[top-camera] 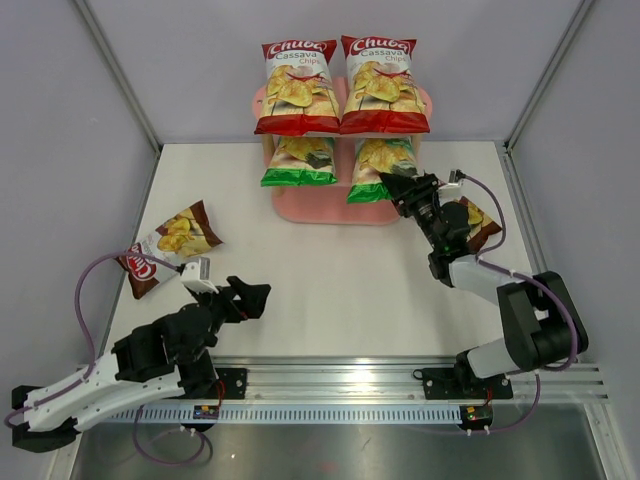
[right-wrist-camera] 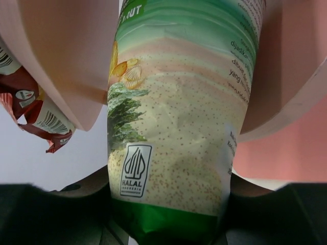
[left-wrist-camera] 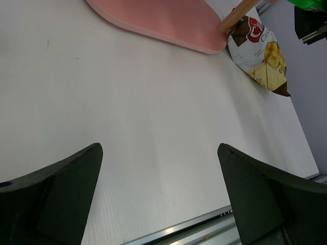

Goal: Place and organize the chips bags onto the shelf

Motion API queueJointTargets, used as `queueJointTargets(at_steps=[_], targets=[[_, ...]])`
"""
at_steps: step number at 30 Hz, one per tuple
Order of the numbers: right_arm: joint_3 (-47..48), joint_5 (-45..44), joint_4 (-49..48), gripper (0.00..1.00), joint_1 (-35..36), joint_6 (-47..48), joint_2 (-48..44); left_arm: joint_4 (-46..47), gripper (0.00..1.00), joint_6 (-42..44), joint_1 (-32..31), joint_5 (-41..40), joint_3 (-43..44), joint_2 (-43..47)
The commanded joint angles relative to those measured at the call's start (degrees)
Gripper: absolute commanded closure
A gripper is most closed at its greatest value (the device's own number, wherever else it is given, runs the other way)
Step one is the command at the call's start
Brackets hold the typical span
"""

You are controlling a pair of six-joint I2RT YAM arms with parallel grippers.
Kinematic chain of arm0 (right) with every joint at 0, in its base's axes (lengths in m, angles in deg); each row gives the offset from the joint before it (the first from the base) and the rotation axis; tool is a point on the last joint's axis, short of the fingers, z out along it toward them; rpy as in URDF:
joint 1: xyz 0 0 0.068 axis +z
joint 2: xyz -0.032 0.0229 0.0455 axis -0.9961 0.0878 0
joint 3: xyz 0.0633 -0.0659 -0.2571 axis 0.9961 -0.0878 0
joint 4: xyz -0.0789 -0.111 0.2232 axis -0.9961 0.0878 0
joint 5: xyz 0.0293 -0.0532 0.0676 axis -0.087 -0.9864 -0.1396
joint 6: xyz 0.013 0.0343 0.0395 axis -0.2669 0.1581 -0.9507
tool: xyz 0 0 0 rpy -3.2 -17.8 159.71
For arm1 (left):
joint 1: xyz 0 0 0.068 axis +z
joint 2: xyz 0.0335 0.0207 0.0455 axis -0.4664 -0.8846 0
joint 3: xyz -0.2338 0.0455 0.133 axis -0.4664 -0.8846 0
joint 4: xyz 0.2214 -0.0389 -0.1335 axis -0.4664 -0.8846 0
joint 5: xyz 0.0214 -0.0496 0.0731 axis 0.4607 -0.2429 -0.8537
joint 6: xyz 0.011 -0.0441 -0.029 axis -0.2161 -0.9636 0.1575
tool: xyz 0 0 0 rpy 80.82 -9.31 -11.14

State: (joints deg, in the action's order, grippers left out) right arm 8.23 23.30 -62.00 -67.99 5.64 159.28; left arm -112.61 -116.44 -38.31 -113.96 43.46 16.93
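The held green bag sticks out past the other green one, so next my right gripper will push outward, slide the bag deeper onto the shelf's middle board and open.
The pink shelf stands at the table's far middle. Two red chips bags stand on its top board. Two green bags are on the middle board, one on the left and one on the right. My right gripper is shut on the bottom edge of the right green bag, at the shelf. One brown bag lies flat at the left. Another brown bag lies at the right, partly hidden by my right arm. My left gripper is open and empty above the table.
In the left wrist view the shelf's bottom board, a wooden post and the right brown bag show far ahead. A red bag's corner hangs at the left of the right wrist view. A metal rail runs along the near edge.
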Motion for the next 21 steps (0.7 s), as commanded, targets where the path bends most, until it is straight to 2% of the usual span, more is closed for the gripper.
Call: queueJointTargets(at_steps=[1, 9, 21], targets=[[3.2, -4.3, -10.1, 0.96, -0.3, -2.1, 3.0, -0.4, 0.01, -0.5, -0.1, -3.3, 1.7, 1.1], [7.7, -4.3, -10.5, 0.95, -0.1, -2.8, 8.5, -0.8, 0.01, -0.5, -0.1, -4.1, 1.4, 1.4], [13.6, -5.0, -6.1, 0.9, 0.2, -0.9, 12.5, -0.6, 0.01, 0.1, -0.1, -4.3, 1.5, 0.9]])
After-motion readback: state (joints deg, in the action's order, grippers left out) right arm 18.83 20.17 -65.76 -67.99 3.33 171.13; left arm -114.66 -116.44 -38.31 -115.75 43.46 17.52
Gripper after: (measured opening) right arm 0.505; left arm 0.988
